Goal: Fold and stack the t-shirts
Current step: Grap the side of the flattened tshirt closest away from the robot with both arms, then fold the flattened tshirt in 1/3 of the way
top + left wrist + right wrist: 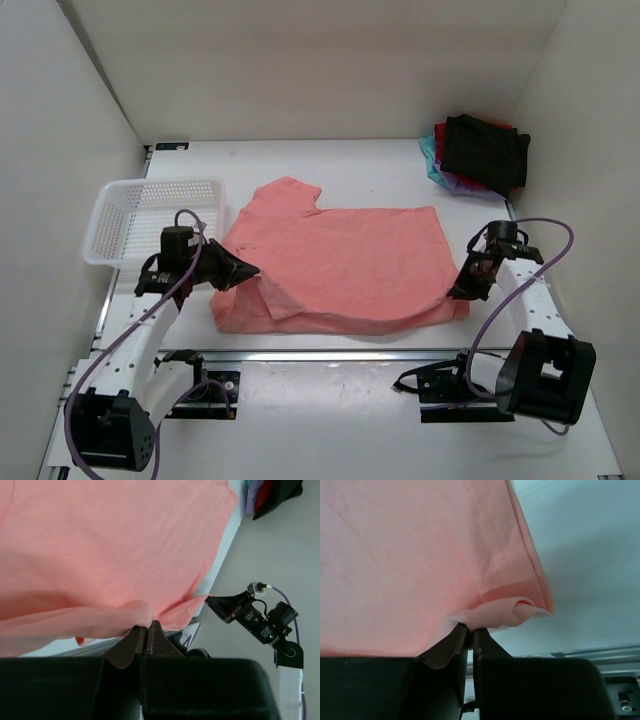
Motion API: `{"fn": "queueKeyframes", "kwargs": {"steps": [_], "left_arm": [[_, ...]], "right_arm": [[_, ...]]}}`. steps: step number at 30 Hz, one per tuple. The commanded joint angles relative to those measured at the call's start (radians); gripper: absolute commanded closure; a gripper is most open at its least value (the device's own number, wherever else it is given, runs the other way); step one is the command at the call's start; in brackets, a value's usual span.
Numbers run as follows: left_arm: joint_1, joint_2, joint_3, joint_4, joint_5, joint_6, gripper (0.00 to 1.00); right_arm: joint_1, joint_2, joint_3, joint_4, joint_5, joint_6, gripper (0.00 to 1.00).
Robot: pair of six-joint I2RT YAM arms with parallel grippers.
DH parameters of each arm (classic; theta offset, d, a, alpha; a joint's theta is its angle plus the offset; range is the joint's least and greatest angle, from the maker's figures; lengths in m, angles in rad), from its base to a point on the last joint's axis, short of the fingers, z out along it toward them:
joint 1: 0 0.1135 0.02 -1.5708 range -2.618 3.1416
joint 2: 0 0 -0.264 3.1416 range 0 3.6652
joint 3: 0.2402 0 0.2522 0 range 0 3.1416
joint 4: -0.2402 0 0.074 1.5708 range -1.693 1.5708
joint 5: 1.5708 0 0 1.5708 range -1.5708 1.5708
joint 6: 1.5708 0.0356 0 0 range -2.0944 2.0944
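Note:
The shirt's middle [446, 272] [495, 575] is flat cloth just outward of my right gripper's fingers, so my right gripper should carry the shirt's pinched side outward and release it on that cloth.
The large salmon-pink t-shirt [345, 262] lies spread on the white table, its near edge partly folded up. My left gripper [248, 270] is shut on the shirt's left edge; the left wrist view shows cloth [110, 555] pinched between the closed fingertips [149, 627]. My right gripper [458, 291] is shut on the shirt's near right corner; in the right wrist view the bunched hem [505, 611] sits between the fingertips [471, 628]. A stack of folded shirts [478, 152], black on top of red, teal and purple, lies at the back right.
A white mesh basket [150, 218] stands at the left, just behind my left arm. White walls close the table on three sides. The right arm [260, 622] shows in the left wrist view. A metal rail [330, 355] runs along the near edge.

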Motion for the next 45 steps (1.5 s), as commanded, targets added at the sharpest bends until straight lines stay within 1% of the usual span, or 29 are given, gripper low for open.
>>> {"fn": "queueKeyframes", "kwargs": {"steps": [1,3,9,11,12,13,14,16,17,18,19,20,21,22,25,28,30,34,36,38,41,44,45], "left_arm": [[0.027,0.042,0.084,-0.012,-0.060,0.075,1.00],[0.043,0.085,0.111,-0.007,-0.073,0.091,1.00],[0.057,0.206,0.159,0.031,-0.074,0.112,1.00],[0.069,0.232,0.161,0.057,-0.082,0.109,0.98],[0.071,0.243,0.171,0.065,-0.076,0.108,0.96],[0.074,0.255,0.179,0.076,-0.073,0.103,0.88],[0.074,0.269,0.181,0.103,-0.064,0.102,0.84],[0.074,0.287,0.196,0.136,-0.062,0.095,0.85],[0.076,0.301,0.213,0.160,-0.050,0.088,0.83],[0.071,0.317,0.219,0.175,-0.053,0.085,0.79],[0.071,0.329,0.231,0.183,-0.045,0.085,0.75],[0.071,0.344,0.242,0.191,-0.036,0.089,0.65],[0.077,0.356,0.254,0.196,-0.033,0.089,0.67],[0.073,0.366,0.272,0.199,-0.024,0.094,0.67],[0.066,0.372,0.288,0.193,-0.031,0.101,0.66],[0.056,0.370,0.291,0.185,-0.015,0.106,0.67],[0.030,0.358,0.282,0.165,-0.011,0.117,0.71],[-0.036,0.335,0.204,0.122,0.004,0.128,0.73],[-0.045,0.303,0.158,0.101,-0.008,0.132,0.73],[-0.046,0.283,0.104,0.056,-0.007,0.137,0.75],[-0.041,0.262,0.067,-0.034,-0.027,0.204,0.77],[-0.061,0.252,0.029,-0.097,-0.042,0.261,0.75],[-0.075,0.254,0.008,-0.107,-0.054,0.269,0.75]], "right_arm": [[-0.011,0.048,0.074,0.094,-0.046,-0.005,1.00],[-0.011,0.108,0.106,0.117,-0.060,-0.005,1.00],[-0.013,0.221,0.166,0.147,-0.056,-0.001,1.00],[-0.011,0.232,0.175,0.150,-0.059,0.002,0.96],[-0.013,0.247,0.178,0.148,-0.057,0.005,0.90],[-0.011,0.253,0.189,0.142,-0.049,0.009,0.82],[-0.005,0.263,0.189,0.128,-0.040,0.009,0.79],[0.001,0.280,0.213,0.093,-0.008,0.009,0.77],[0.013,0.290,0.221,0.090,-0.002,0.007,0.74],[0.013,0.298,0.236,0.081,0.007,0.002,0.71],[0.016,0.304,0.258,0.075,0.019,0.001,0.66],[0.025,0.315,0.264,0.072,0.026,-0.004,0.60],[0.045,0.316,0.281,0.067,0.041,-0.013,0.59],[0.059,0.321,0.308,0.053,0.084,-0.025,0.58],[0.088,0.329,0.347,0.009,0.128,-0.051,0.56],[0.075,0.332,0.359,-0.048,0.161,-0.097,0.53],[0.056,0.315,0.346,-0.070,0.168,-0.129,0.52],[0.012,0.267,0.278,-0.071,0.146,-0.143,0.51],[-0.005,0.248,0.234,-0.054,0.121,-0.128,0.51],[-0.002,0.247,0.194,-0.041,0.096,-0.128,0.51],[-0.010,0.270,0.161,-0.011,0.087,-0.123,0.51],[-0.023,0.306,0.164,-0.004,0.102,-0.148,0.51],[-0.022,0.313,0.171,-0.005,0.109,-0.148,0.53]]}}
